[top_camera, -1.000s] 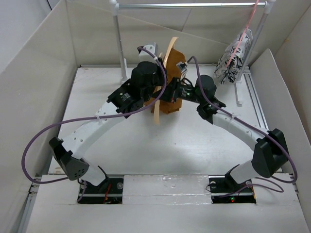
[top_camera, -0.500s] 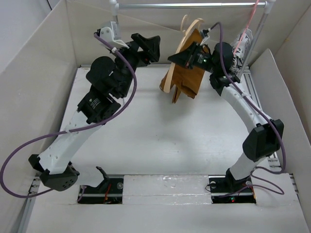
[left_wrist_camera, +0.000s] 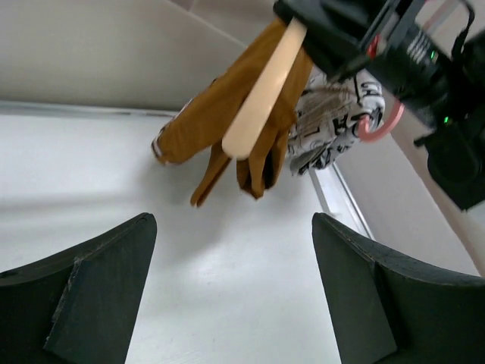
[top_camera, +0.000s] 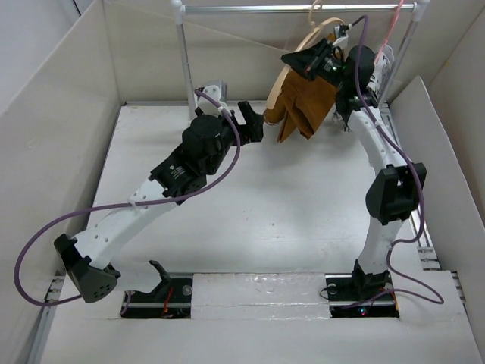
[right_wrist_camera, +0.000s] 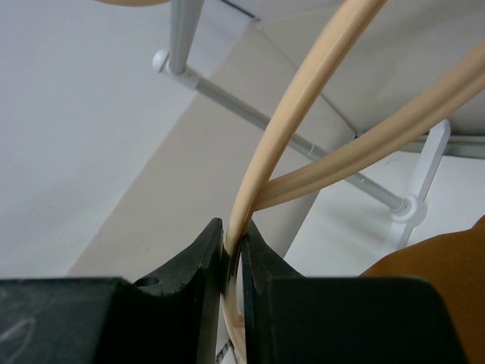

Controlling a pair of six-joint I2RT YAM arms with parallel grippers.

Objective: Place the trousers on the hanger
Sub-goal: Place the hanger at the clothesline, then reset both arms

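The metal bar (top_camera: pixel 295 8) (right_wrist_camera: pixel 186 26) is outward and close to the hanger's hook, so the right gripper needs to nudge outward next and let go of the hanger's arm with the hook there.
The rust-brown trousers (top_camera: pixel 307 102) hang folded over the tan wooden hanger (top_camera: pixel 292 64), high near the metal rail (top_camera: pixel 295 8). My right gripper (top_camera: pixel 303 59) is shut on the hanger's arm; in the right wrist view the hanger (right_wrist_camera: pixel 303 129) is pinched between the fingers (right_wrist_camera: pixel 201 265) of that gripper (right_wrist_camera: pixel 233 246). My left gripper (top_camera: pixel 254 121) is open and empty, just left of and below the trousers. In the left wrist view the trousers (left_wrist_camera: pixel 220 129) and hanger (left_wrist_camera: pixel 261 91) hang ahead, above the table, beyond the open gripper (left_wrist_camera: pixel 235 250).
A black-and-white patterned cloth (top_camera: pixel 375 91) on a pink hanger (top_camera: pixel 392 26) hangs at the rail's right end, close behind the right arm. The rail's left post (top_camera: pixel 184 61) stands at the back. Cardboard walls (top_camera: pixel 53 114) enclose the white table (top_camera: pixel 258 220).
The right gripper has lifted the hanger with the trousers up and right, toward the rail. The left arm has let go earlier, swung away, and now comes back lower, near the trousers.
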